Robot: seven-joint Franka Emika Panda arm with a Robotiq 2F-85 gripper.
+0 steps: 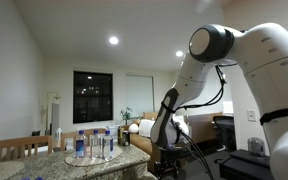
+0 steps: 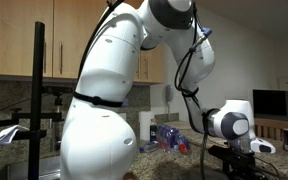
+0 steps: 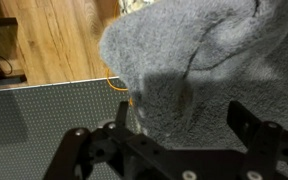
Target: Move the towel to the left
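The towel's lower part (image 3: 178, 108) lies below my gripper, between both open fingers, so my gripper will go down onto it next and close on it.
In the wrist view a grey fluffy towel (image 3: 204, 50) fills the upper right and hangs over the edge of a grey dotted surface (image 3: 44, 125). My gripper (image 3: 181, 110) is open, with its two black fingers spread wide on either side of the towel's lower part. I cannot tell whether the fingers touch it. In both exterior views the arm bends down low, with the gripper near the bottom edge (image 1: 167, 150) (image 2: 236, 150). The towel itself does not show in those views.
Several water bottles (image 1: 94, 145) stand on a stone counter (image 1: 104, 165), and also show in an exterior view (image 2: 169, 138). Wood floor (image 3: 54, 40) lies beyond the dotted surface's edge. An orange cable (image 3: 119, 86) runs by the towel's left side. Wooden chairs (image 1: 24, 145) stand behind the counter.
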